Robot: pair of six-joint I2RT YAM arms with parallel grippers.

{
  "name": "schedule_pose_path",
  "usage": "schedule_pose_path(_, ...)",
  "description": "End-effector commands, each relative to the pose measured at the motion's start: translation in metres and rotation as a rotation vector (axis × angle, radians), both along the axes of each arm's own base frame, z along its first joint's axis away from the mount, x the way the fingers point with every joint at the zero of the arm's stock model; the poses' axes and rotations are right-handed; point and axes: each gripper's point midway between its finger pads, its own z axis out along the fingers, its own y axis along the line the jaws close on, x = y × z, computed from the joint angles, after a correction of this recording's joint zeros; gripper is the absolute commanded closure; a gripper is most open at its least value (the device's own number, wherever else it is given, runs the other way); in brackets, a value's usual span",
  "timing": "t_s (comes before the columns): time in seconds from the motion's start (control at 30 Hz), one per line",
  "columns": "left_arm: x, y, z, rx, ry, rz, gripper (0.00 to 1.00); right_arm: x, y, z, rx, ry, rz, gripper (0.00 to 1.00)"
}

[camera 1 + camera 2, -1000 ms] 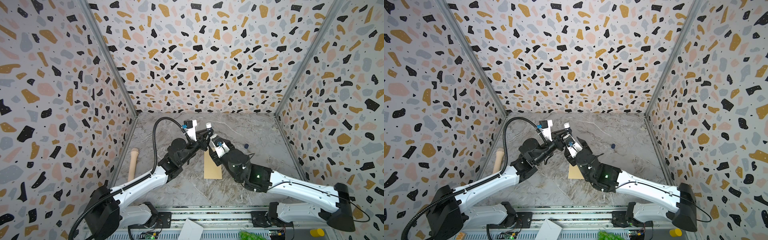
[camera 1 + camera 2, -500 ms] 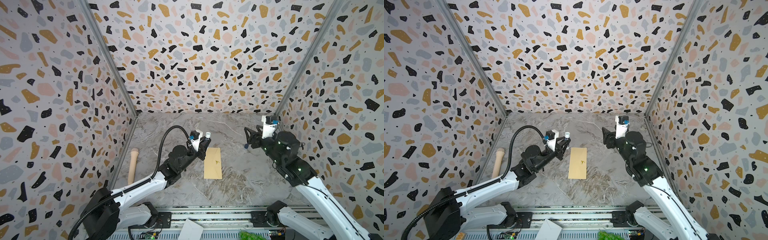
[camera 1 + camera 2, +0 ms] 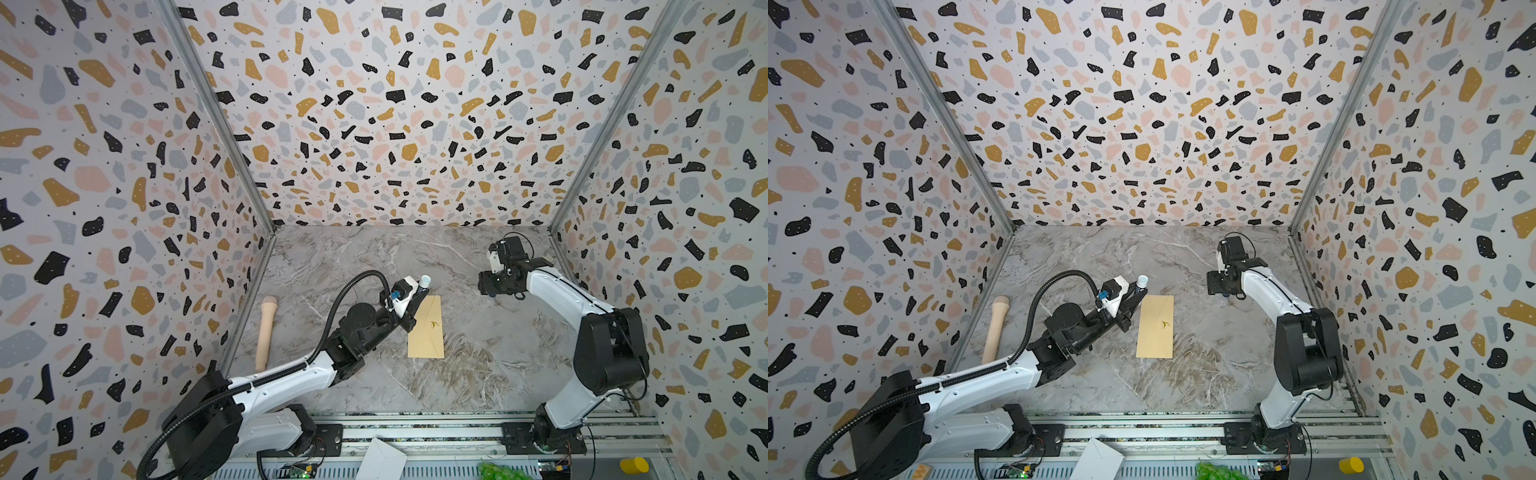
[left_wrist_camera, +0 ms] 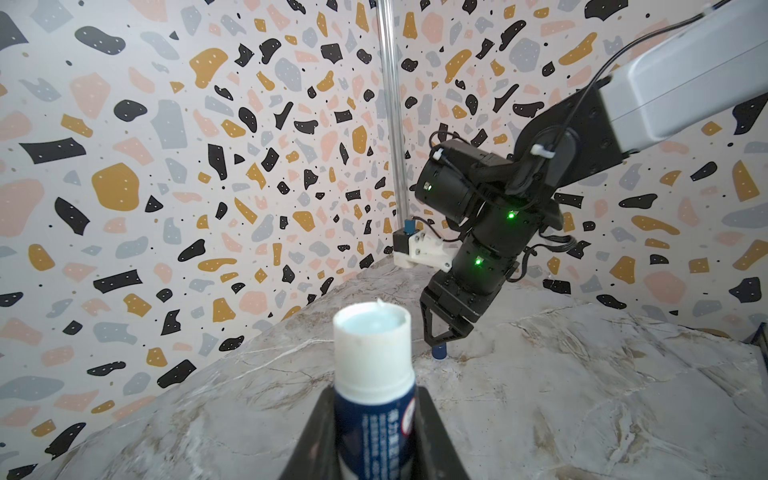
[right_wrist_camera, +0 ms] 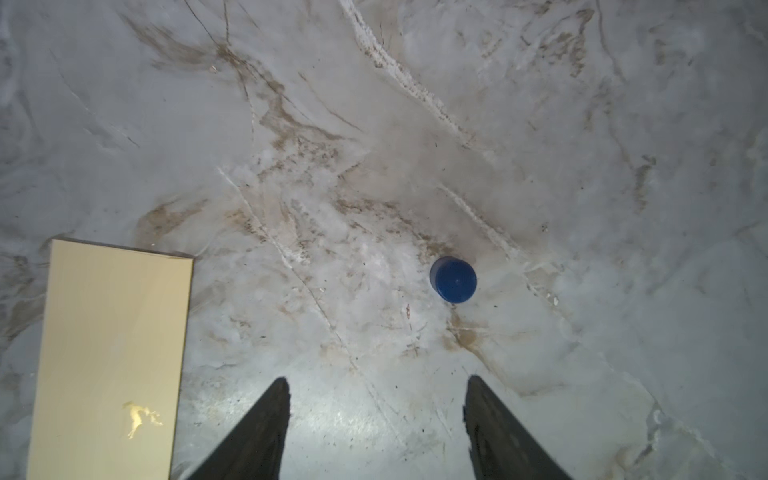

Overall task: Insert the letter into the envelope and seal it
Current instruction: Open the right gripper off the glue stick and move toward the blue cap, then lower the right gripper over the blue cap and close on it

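The glue stick is uncapped, so my right gripper lowers over the small blue cap (image 3: pixel 1225 295) (image 5: pixel 453 279) standing on the tabletop next and closes its open fingers around it.
The tan envelope (image 3: pixel 426 328) (image 3: pixel 1155 327) lies flat mid-table, flap down, with a small yellow mark (image 5: pixel 141 417) on it. The letter is out of view. My left gripper (image 3: pixel 419 291) (image 4: pixel 372 419) hovers by the envelope's far left corner. It is shut on an uncapped blue-and-white glue stick (image 4: pixel 372 365), pale glue end pointing away. My right gripper (image 3: pixel 490 289) (image 5: pixel 378 380) is open and empty at the far right. It points down at the table just short of a small blue cap (image 5: pixel 453 279) (image 4: pixel 439 352) standing there.
A pale wooden pin (image 3: pixel 266 332) (image 3: pixel 995 328) lies along the left wall. On the front rail sit a white folded paper (image 3: pixel 382 459), something green (image 3: pixel 498 471) and a yellow cup (image 3: pixel 633 465). Speckled walls close in three sides.
A second ago both grippers met over the envelope's far end. The right arm has swung back to the far right, above the blue cap. The left gripper has pulled back slightly with the glue stick.
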Motion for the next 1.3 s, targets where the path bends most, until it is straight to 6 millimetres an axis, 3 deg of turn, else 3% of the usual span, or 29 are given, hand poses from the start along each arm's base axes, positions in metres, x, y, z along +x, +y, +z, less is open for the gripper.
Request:
schedule_pose_path(0.0, -0.003, 0.000, 0.019, -0.052, -0.059, 0.001, 1.00, 0.009, -0.009, 0.006, -0.059, 0.008, 0.001, 0.34)
schedule_pose_path(0.2, -0.004, -0.001, 0.019, -0.053, -0.059, -0.010, 1.00, 0.023, -0.023, -0.019, -0.140, 0.055, -0.025, 0.39)
schedule_pose_path(0.57, -0.005, -0.003, 0.018, -0.054, -0.054, -0.020, 1.00, 0.033, -0.040, -0.046, -0.149, 0.104, -0.048, 0.47)
schedule_pose_path(1.27, -0.003, -0.005, 0.014, -0.041, -0.043, -0.021, 1.00, 0.042, -0.040, -0.069, -0.097, 0.139, -0.046, 0.68)
